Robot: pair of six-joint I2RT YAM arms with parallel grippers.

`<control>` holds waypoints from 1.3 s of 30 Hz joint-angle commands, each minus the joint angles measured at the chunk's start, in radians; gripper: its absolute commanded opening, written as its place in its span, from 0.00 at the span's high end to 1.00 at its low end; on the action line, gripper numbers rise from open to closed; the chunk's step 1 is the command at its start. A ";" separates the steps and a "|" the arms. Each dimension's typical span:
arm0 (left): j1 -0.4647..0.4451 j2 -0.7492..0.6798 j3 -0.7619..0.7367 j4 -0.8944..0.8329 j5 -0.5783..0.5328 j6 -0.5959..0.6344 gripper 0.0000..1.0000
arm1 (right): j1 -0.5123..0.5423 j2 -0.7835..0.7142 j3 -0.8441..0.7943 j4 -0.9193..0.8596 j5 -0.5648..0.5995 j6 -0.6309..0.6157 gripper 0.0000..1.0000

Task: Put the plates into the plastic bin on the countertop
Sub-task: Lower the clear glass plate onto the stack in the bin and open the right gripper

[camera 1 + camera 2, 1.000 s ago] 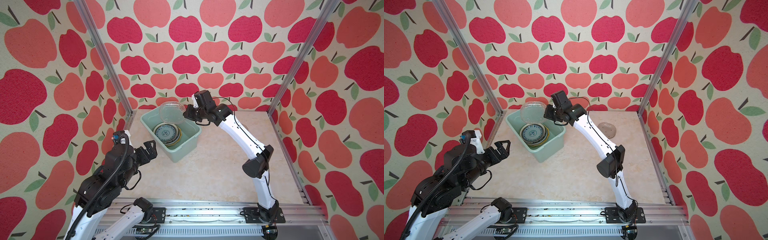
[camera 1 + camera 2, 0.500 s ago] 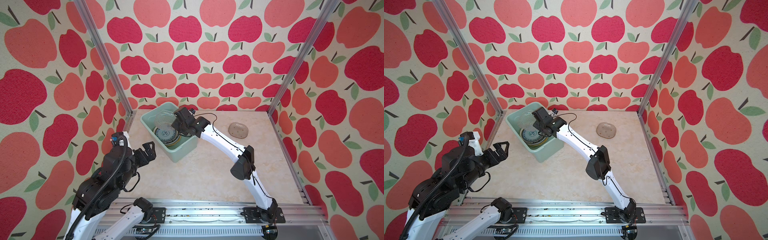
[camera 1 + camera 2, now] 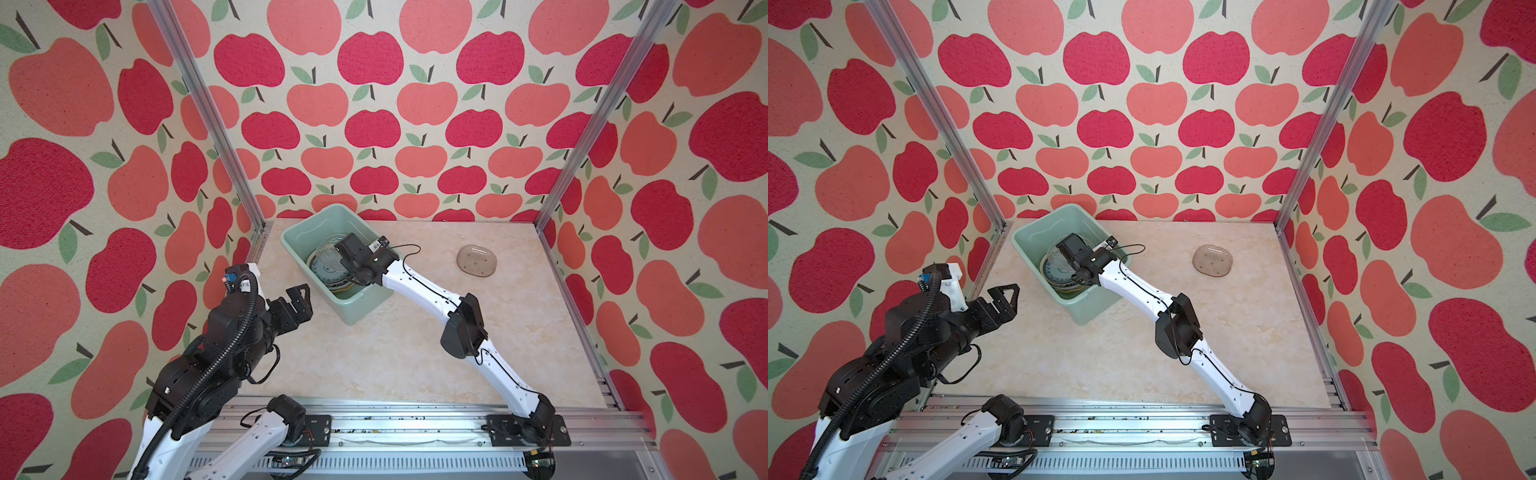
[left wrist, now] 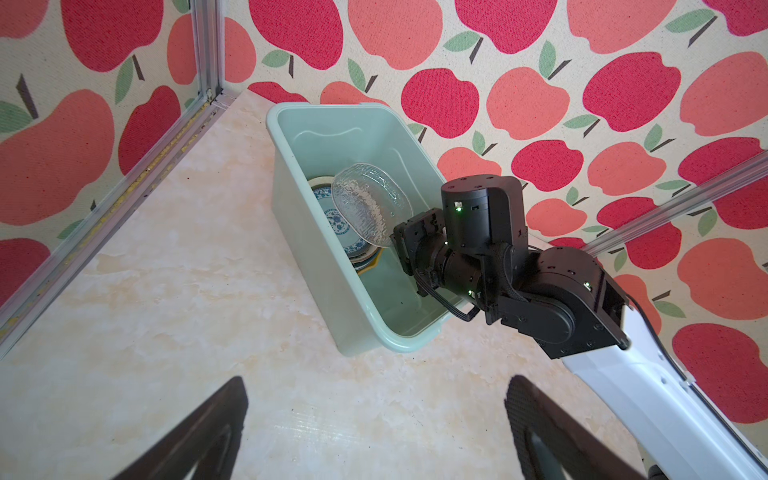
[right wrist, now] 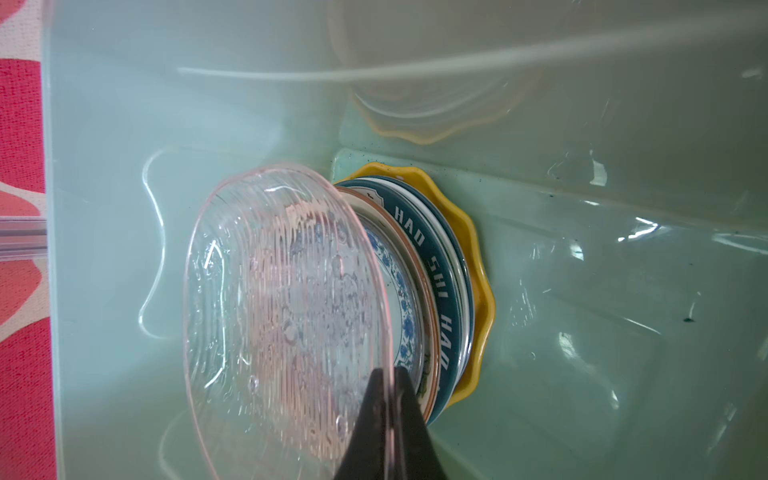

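Observation:
The glass plate still hangs tilted over the stack. My right gripper will next move down toward the blue-patterned plate below it and release the glass plate's rim.
The mint-green plastic bin [image 3: 357,309] [image 3: 1090,313] [image 4: 316,266] stands at the back left of the countertop [image 3: 395,345]. Inside it lies a stack of plates [image 5: 444,291] [image 4: 345,232]: yellow scalloped at the bottom, dark lettered rims and a blue-patterned one above. My right gripper [image 5: 390,376] [image 3: 338,251] reaches into the bin, shut on the rim of a clear ribbed glass plate [image 5: 282,307] [image 4: 368,208] held tilted just over the stack. A smoky glass oval plate [image 3: 476,260] [image 3: 1212,260] lies apart at the back right. My left gripper [image 3: 300,296] [image 3: 1004,294] [image 4: 374,419] hovers open and empty left of the bin.
Apple-patterned walls with aluminium posts [image 3: 208,112] close in the left, back and right sides. An aluminium rail [image 3: 395,424] runs along the front edge, with both arm bases on it. Bare countertop lies between the bin and the front rail.
My right gripper has carried the clear glass plate from above the bin's back rim down into the bin, over the stack. The left arm has barely moved.

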 commanded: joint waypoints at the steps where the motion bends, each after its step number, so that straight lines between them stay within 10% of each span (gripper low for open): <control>1: 0.006 0.006 -0.007 -0.005 0.004 0.019 0.01 | -0.002 0.035 0.038 -0.005 0.008 -0.007 1.00; 29: 0.005 0.054 0.030 0.000 0.001 0.033 0.01 | -0.008 0.036 0.037 0.077 -0.039 -0.131 0.71; 39: 0.005 0.074 0.104 0.004 0.004 0.055 0.01 | -0.004 -0.148 -0.005 0.155 -0.062 -0.421 0.36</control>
